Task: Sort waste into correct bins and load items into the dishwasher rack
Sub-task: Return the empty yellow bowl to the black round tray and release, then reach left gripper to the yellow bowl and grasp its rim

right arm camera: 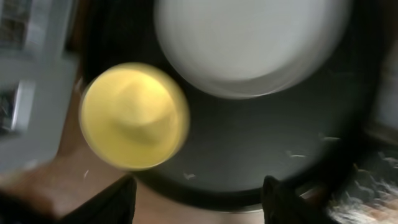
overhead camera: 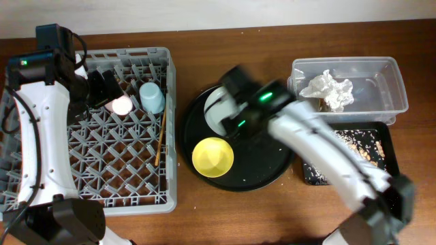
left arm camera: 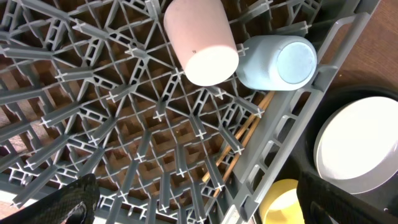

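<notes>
I need to move my left gripper over the round tray next. Then I need to lower it onto the yellow bowl (overhead camera: 212, 156), at the side of the bowl's rim away from the rack.
The grey dishwasher rack (overhead camera: 170, 163) at the left holds a pink cup (overhead camera: 121, 104), a blue cup (overhead camera: 152, 97) and the wooden chopsticks (overhead camera: 161, 139). My left gripper (overhead camera: 102, 85) hovers open and empty over the rack beside the pink cup (left arm camera: 200, 43); its fingers frame the rack lattice (left arm camera: 199, 205). The yellow bowl (overhead camera: 212, 156) and the grey-white plate (overhead camera: 216, 112) sit on a round black tray (overhead camera: 272, 173). My right gripper (overhead camera: 231, 102) is blurred, open and empty above the plate (right arm camera: 249, 43) and the bowl (right arm camera: 134, 115). The tissue wad (overhead camera: 328, 90) lies in the clear tub (overhead camera: 392, 85). Crumbs (overhead camera: 361, 143) lie in the shallow black tray (overhead camera: 390, 153).
The right arm (overhead camera: 327, 153) crosses over the left part of the shallow black tray. The blue cup (left arm camera: 277, 62) and chopsticks (left arm camera: 239, 140) lie near the rack's right wall (left arm camera: 298, 99). Bare wooden table (overhead camera: 225, 218) shows in front of the round tray.
</notes>
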Controlling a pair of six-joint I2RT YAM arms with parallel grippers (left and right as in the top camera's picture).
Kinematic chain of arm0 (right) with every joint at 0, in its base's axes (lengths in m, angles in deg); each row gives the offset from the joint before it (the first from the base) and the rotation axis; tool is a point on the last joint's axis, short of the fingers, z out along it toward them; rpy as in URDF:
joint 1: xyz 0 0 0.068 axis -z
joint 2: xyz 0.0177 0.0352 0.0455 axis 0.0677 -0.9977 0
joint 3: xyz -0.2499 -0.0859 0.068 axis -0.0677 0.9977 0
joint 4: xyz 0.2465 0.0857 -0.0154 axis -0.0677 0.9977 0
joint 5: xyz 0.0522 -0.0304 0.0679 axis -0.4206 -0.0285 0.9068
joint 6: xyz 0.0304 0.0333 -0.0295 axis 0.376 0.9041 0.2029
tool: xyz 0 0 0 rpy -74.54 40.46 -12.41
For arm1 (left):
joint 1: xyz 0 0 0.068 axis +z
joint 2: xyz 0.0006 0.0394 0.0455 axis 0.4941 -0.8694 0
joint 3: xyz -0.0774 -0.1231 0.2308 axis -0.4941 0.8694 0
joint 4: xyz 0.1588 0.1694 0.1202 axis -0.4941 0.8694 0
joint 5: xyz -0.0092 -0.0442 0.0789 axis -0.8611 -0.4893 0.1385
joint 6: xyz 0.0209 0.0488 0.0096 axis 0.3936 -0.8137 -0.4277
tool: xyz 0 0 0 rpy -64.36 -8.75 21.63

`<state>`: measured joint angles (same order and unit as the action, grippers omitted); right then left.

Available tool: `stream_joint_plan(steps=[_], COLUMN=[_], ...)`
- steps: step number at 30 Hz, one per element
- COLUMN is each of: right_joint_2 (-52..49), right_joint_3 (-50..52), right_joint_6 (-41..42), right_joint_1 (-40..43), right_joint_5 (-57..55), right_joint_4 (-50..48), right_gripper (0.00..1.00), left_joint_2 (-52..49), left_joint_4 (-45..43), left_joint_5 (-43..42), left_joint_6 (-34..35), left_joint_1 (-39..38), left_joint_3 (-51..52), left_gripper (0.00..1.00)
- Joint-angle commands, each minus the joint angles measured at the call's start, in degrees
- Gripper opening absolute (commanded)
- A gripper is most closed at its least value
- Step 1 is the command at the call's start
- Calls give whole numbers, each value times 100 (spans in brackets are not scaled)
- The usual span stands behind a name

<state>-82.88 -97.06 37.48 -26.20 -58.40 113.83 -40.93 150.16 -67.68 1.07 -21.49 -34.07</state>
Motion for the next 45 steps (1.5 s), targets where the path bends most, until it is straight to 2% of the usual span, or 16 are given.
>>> stream_joint_plan(steps=[1, 3, 4, 8, 10, 12, 14, 20, 26, 28, 30, 31, 34, 37, 41, 45], right_joint_2=[413, 487, 487, 446, 444, 444, 444, 444, 444, 444, 444, 444, 444, 444, 444, 444], right_joint_3=[-573, -616, -616, -612, -612, -612, -612, -612, -612, -612, -612, -612, -612, -612, -612, -612], right_joint_6=[9, 7, 7, 9, 9, 9, 9, 9, 9, 9, 9, 9, 9, 9, 9, 7], right_joint_1=[1331, 2190, 2540, 4002, 4531, 5025, 5333, 6022, 6092, 6092, 6092, 6092, 6092, 6092, 6092, 6092], right_joint_5=[-350, -358, -356, -352, -352, -352, -352, -352, -352, -352, -352, -352, -352, -352, -352, -352], right_joint_4=[688, 966, 1069, 1231, 1209, 1211, 1211, 1213, 1213, 1213, 1213, 1213, 1213, 1213, 1213, 1213], right_gripper=[67, 69, 99, 99, 99, 99, 99, 99, 99, 99, 99, 99, 99, 99, 99, 99], left_joint_2=[136, 136, 136, 136, 136, 136, 136, 131, 131, 107, 63, 48, 20, 20, 20, 20], left_joint_4=[-4, -2, -4, -118, -214, -133, -116, -223, -835, -820, -581, -470, -339, -621, -1403, -2406], left_joint_5=[-59, -59, -61, -96, -745, -1993, -2559, -1803, -1674, -1281, -553, -328, 376, 1025, 1014, 997], left_joint_6=[76, 76, 76, 79, -22, -409, -400, -376, -380, -380, -376, -369, 39, 560, 831, 826], left_joint_1=[20, 20, 20, 20, 20, -46, -249, -2002, -3746, -4103, -4581, -4754, -5265, -5757, -5910, -5908], left_joint_3=[-24, -24, -24, -24, -24, 13, 70, 92, 92, 94, 94, 107, 413, 1259, 2417, 3438], left_gripper=[99, 100, 99, 99, 100, 100, 100, 100, 99, 91, 56, 52, 50, 50, 49, 38])
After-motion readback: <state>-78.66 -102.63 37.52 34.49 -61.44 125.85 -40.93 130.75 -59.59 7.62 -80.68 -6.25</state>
